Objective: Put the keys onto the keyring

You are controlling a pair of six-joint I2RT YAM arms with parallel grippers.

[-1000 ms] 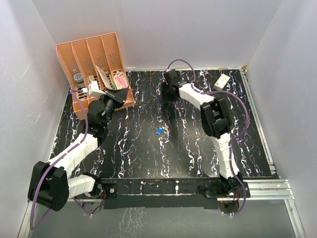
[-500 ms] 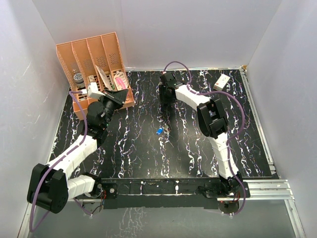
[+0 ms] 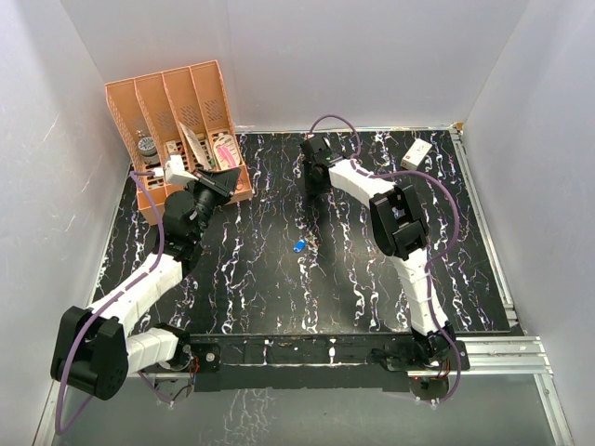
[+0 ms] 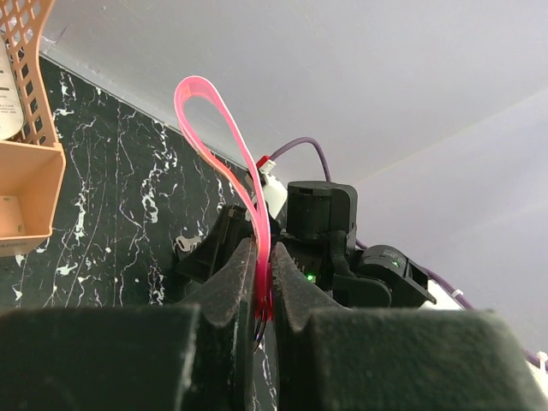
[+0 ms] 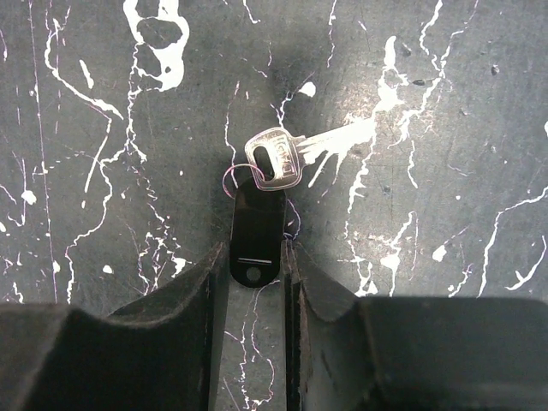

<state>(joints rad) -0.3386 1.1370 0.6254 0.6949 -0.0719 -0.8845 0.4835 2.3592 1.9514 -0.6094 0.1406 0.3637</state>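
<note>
The blue key lies back from my right gripper. My gripper will raise the dark key, bring it back and release it over bare tabletop (image 3: 315, 236) beside the blue key.
A pink-red keyring (image 4: 214, 128) stands up as a loop from my left gripper (image 4: 264, 274), which is shut on its lower end, raised beside the orange organizer. The dark key (image 5: 257, 227), a black tag joined to a silver blade (image 5: 330, 141) by a thin wire ring, lies flat on the marbled table. My right gripper (image 5: 255, 261) is down over it at the back centre of the table (image 3: 312, 179), both fingers pressed against the tag's near end. In the top view the arm hides that key. The blue key (image 3: 298, 245) lies alone mid-table.
An orange slotted organizer (image 3: 177, 121) holding small items stands at the back left, its corner close to my left gripper (image 4: 26, 197). A white box (image 3: 416, 151) lies at the back right. Grey walls enclose the table on three sides.
My right gripper lowered slightly at the back of the table and its jaws narrowed onto the black tag. The left arm and the keyring stayed still.
</note>
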